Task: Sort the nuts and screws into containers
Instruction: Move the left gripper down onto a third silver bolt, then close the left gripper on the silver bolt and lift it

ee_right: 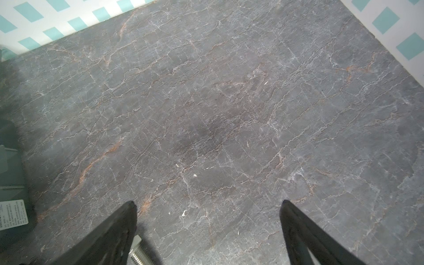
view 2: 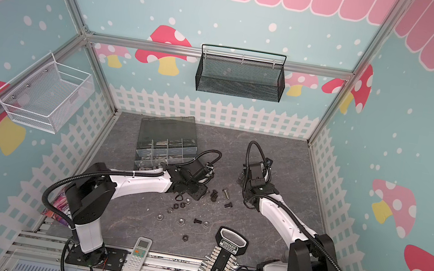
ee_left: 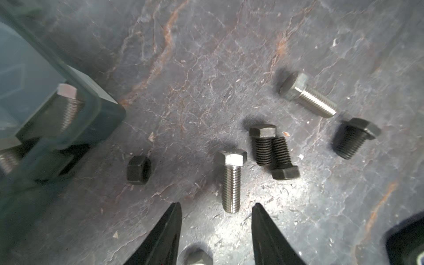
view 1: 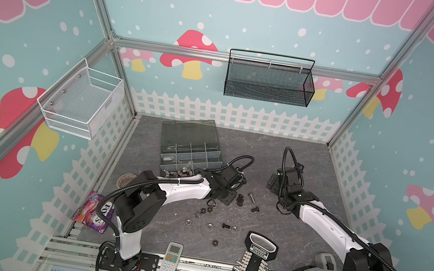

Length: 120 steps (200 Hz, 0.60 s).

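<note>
The silver screw points straight into the gap between the open fingers, so the robot will lower its left gripper onto the screw's threaded stem (ee_left: 231,193) and close it there.
In the left wrist view my left gripper (ee_left: 216,206) is open just above the table, and a silver screw (ee_left: 231,179) lies just past its tips, pointing into the gap. Beyond it lie two black screws side by side (ee_left: 273,151), a third black screw (ee_left: 354,137), another silver screw (ee_left: 307,96) and a black nut (ee_left: 138,169). The organizer box's corner (ee_left: 96,107) is close by, with screws showing through its wall. In a top view the containers (view 1: 189,152) stand at the back left, with loose nuts (view 1: 203,210) in front. My right gripper (ee_right: 208,203) is wide open over bare table, a silver screw (ee_right: 137,250) beside one finger.
A white remote (view 1: 170,262) and a black socket rack (view 1: 252,267) lie at the table's front edge. A purple candy pouch (view 1: 94,212) and a round tin (view 1: 126,180) sit at the left. A black mesh basket (view 1: 268,79) and a white wire basket (view 1: 81,101) hang on the walls.
</note>
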Each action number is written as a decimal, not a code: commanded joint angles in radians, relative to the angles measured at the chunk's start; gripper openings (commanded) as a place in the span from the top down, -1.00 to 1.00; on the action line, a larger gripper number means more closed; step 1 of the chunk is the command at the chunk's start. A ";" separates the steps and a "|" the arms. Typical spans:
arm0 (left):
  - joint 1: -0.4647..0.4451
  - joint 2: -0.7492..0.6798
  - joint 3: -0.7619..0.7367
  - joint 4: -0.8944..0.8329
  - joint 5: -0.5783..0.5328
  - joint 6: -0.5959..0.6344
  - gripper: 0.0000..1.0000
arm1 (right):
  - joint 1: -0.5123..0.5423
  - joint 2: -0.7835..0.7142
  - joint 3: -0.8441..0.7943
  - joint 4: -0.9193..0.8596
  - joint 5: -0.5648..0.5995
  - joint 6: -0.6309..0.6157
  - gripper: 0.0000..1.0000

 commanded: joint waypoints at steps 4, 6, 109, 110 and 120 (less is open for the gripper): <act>-0.010 0.039 0.004 -0.002 -0.014 -0.010 0.00 | 0.006 -0.022 -0.013 -0.008 0.016 0.024 -0.97; -0.011 0.041 0.004 -0.002 -0.012 -0.010 -0.01 | 0.006 -0.023 -0.013 -0.007 0.014 0.024 -0.97; -0.015 0.132 0.047 -0.014 -0.038 0.000 0.24 | 0.006 -0.027 -0.019 -0.010 0.019 0.029 -0.97; -0.015 0.132 0.047 -0.014 -0.038 0.001 0.24 | 0.006 -0.028 -0.019 -0.009 0.019 0.030 -0.97; -0.015 0.139 0.053 -0.016 -0.037 0.002 0.25 | 0.006 -0.027 -0.019 -0.010 0.019 0.030 -0.97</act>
